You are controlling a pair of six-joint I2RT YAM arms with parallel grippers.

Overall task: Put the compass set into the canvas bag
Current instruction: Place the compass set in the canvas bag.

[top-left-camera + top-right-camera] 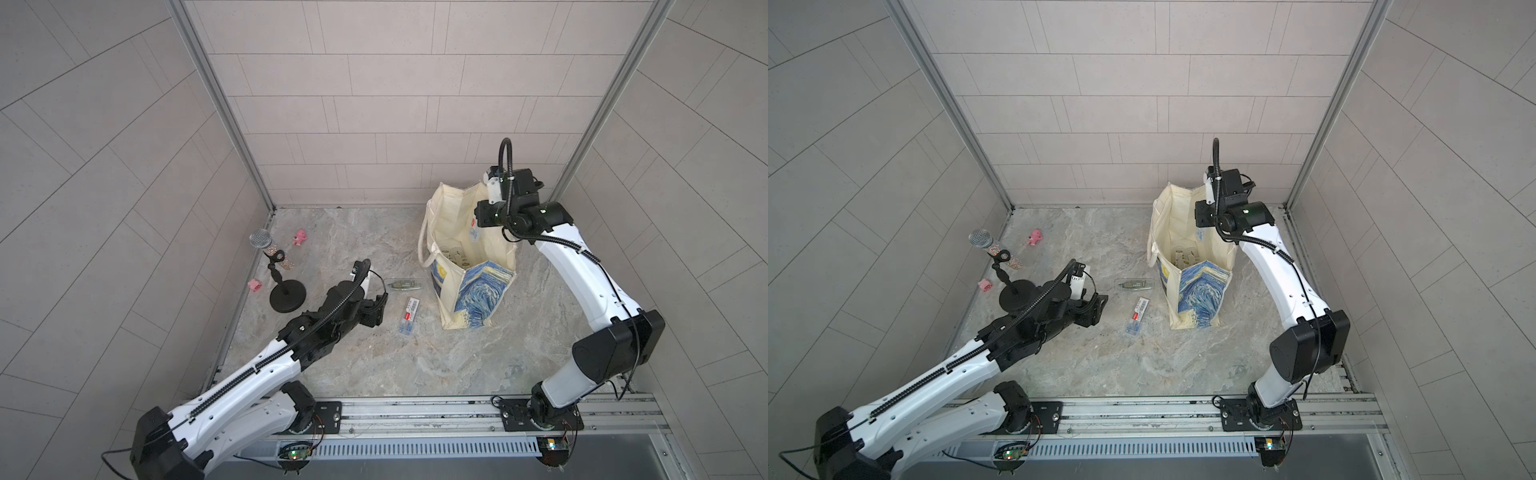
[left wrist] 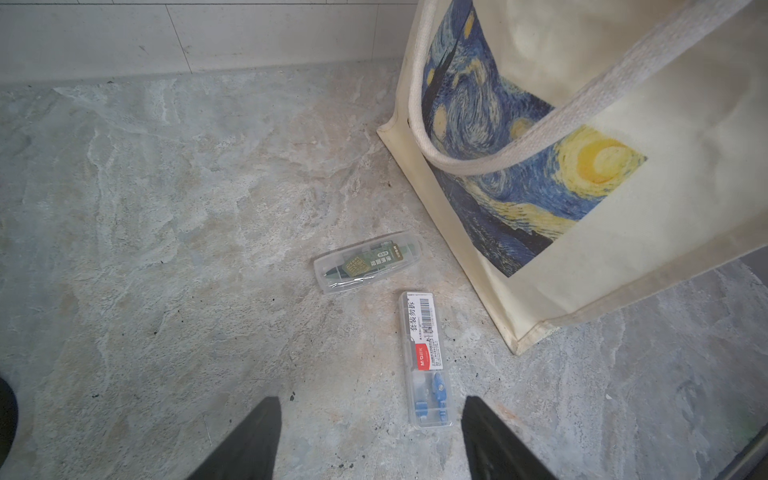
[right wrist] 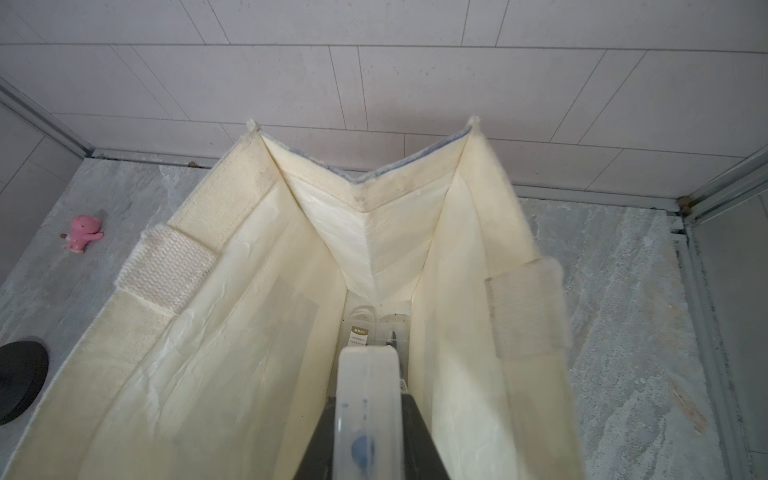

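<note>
My right gripper lowers deep between the open canvas sides and releases the case next, as the bag's bottom with more clear cases lies well below it.
The cream canvas bag [image 1: 478,291] [image 1: 1200,291] with the blue-and-yellow painting stands open at the back right. My right gripper [image 3: 368,399] hangs over its mouth, shut on a clear compass set case [image 3: 365,374] with a blue part inside; in a top view this case [image 1: 473,230] dips into the opening. More clear cases [image 3: 361,328] lie at the bag's bottom. Two compass set cases rest on the table left of the bag [image 2: 623,104]: a green one [image 2: 368,262] [image 1: 403,285] and a blue one with a red label [image 2: 424,357] [image 1: 409,316]. My left gripper [image 2: 370,401] [image 1: 376,309] hovers open just short of the blue one.
A microphone on a black round stand [image 1: 286,297] sits at the left, close behind my left arm. Two pink figurines [image 1: 300,237] [image 1: 254,284] lie near the left wall. Tiled walls enclose three sides, and a metal rail [image 1: 415,409] runs along the front.
</note>
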